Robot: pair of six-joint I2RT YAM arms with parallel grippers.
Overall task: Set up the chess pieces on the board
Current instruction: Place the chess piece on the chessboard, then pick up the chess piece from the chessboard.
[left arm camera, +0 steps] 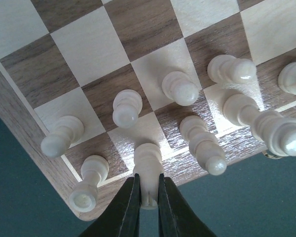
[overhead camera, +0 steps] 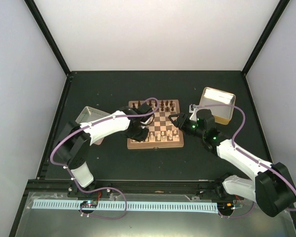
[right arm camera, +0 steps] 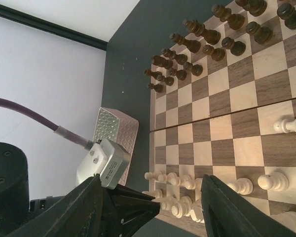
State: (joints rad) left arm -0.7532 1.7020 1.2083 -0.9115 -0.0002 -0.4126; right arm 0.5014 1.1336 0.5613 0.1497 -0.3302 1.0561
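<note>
The lone cream piece [right arm camera: 291,126] near the board's middle seam lies apart from the near rows, so my right gripper should tip its fingers down and lower onto it.
The board [overhead camera: 161,124] lies mid-table, with dark pieces [overhead camera: 158,104] along its far rows and cream chess pieces [overhead camera: 158,138] along its near rows. My left gripper [overhead camera: 138,132] hangs over the near left corner. In the left wrist view the left gripper [left arm camera: 148,196] is shut on the top of one cream piece [left arm camera: 148,163], which stands upright on an edge-row square among several other cream pieces [left arm camera: 180,89]. My right gripper [overhead camera: 177,120] hovers open at the board's right side. In the right wrist view nothing sits between its fingers [right arm camera: 96,207], and the board [right arm camera: 241,123] is beyond.
A metal tray [overhead camera: 90,115] lies left of the board, and another tray [overhead camera: 218,103] stands at the back right. In the right wrist view the left tray [right arm camera: 116,136] shows behind the left arm's wrist camera [right arm camera: 102,165]. Black frame posts edge the dark table.
</note>
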